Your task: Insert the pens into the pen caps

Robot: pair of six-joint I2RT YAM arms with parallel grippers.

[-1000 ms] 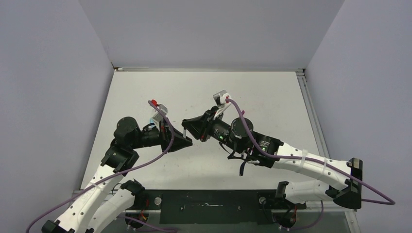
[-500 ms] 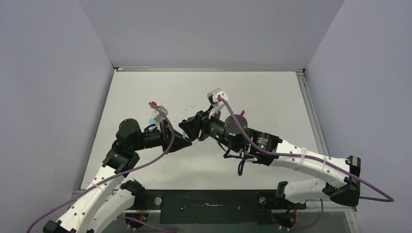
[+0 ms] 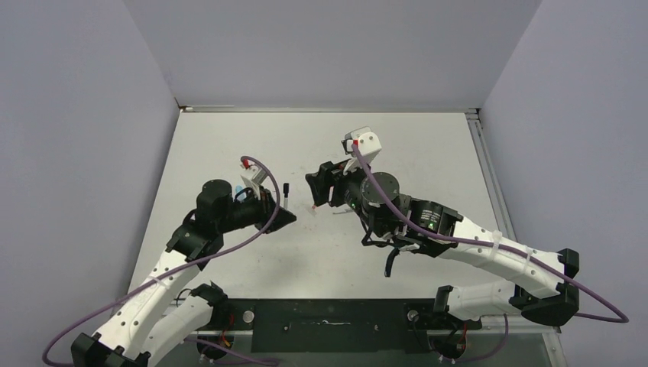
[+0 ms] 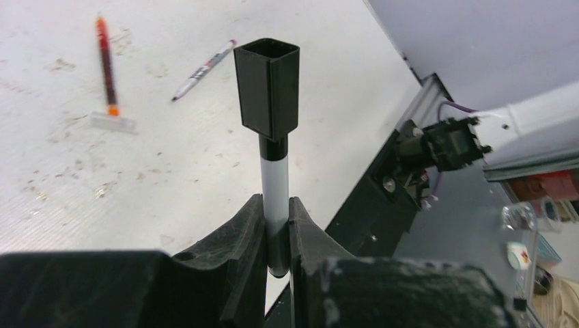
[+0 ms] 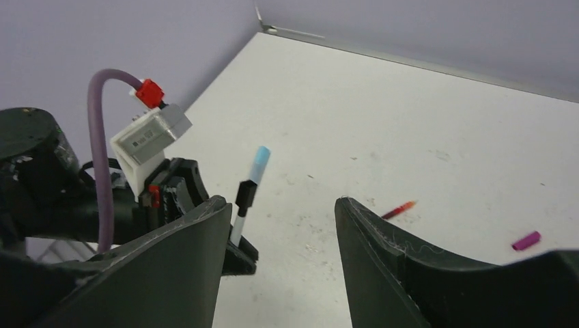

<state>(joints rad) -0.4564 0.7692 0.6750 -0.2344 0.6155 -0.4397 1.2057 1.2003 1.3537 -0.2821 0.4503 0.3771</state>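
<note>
I will tilt my left gripper down and lower it to the tabletop beside the light-blue cap to let go, since the black cap is already on the pen.
My left gripper (image 4: 276, 201) is shut on a pale grey-white pen (image 4: 275, 181) that stands upright. A black square cap (image 4: 267, 85) sits over the pen's top end. From above, the left gripper (image 3: 289, 219) and this pen (image 3: 284, 200) are left of centre. My right gripper (image 3: 313, 187) is just to their right, open and holding nothing. The right wrist view has its jaws wide apart (image 5: 280, 208), with the capped pen (image 5: 240, 212) beside its left finger. A light-blue cap (image 5: 259, 162) shows just past that pen's top. A red pen (image 4: 104, 65) lies on the table.
A second whitish pen (image 4: 203, 68) lies near the red one, and a clear flat piece (image 4: 113, 121) sits at the red pen's end. A small purple cap (image 5: 526, 240) lies at the right. The black base plate (image 4: 382, 205) marks the table's near edge.
My right gripper has opened and pulled back up and to the right, away from the left gripper. The left gripper moved down, and still holds its upright capped pen.
</note>
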